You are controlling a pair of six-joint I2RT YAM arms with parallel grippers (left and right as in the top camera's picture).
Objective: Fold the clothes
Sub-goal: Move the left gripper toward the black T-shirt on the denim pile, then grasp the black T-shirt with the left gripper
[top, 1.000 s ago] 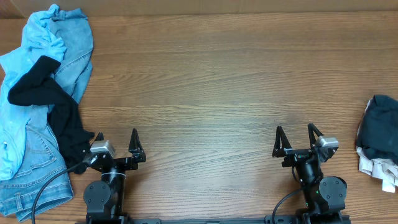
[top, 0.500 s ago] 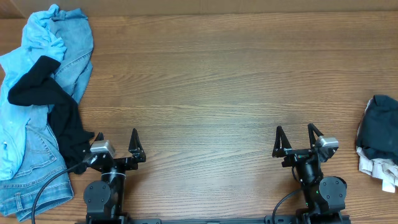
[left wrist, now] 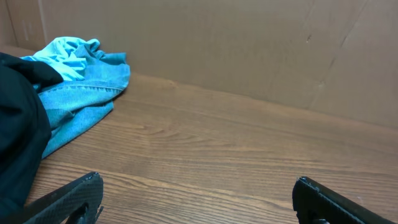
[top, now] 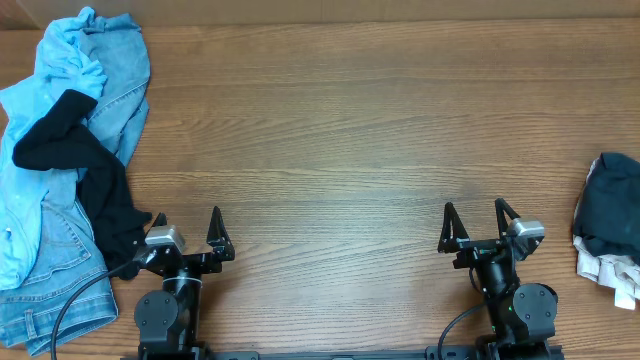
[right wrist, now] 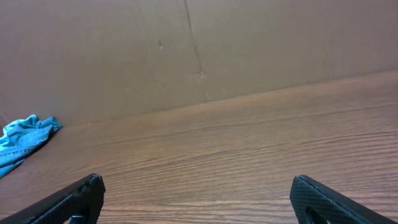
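The black T-shirt's middle (top: 100, 165) (left wrist: 25, 104) is outward of my left gripper and to its left in the overhead view, so the gripper will move outward next and tip down onto it.
A heap of clothes lies at the table's left edge: a crumpled black T-shirt (top: 85, 185) on top of a light blue shirt (top: 30, 130) and blue denim jeans (top: 120, 80). The left wrist view shows the black T-shirt (left wrist: 18, 130), the jeans (left wrist: 81, 102) and the light blue shirt (left wrist: 68, 53) at its left. My left gripper (top: 187, 228) is open and empty near the front edge, just right of the black cloth. My right gripper (top: 474, 222) is open and empty near the front right.
A folded dark garment on a white one (top: 608, 225) lies at the table's right edge. A brown cardboard wall (right wrist: 186, 50) stands along the table's far edge. A black cable (top: 70, 305) lies over the jeans by the left arm's base.
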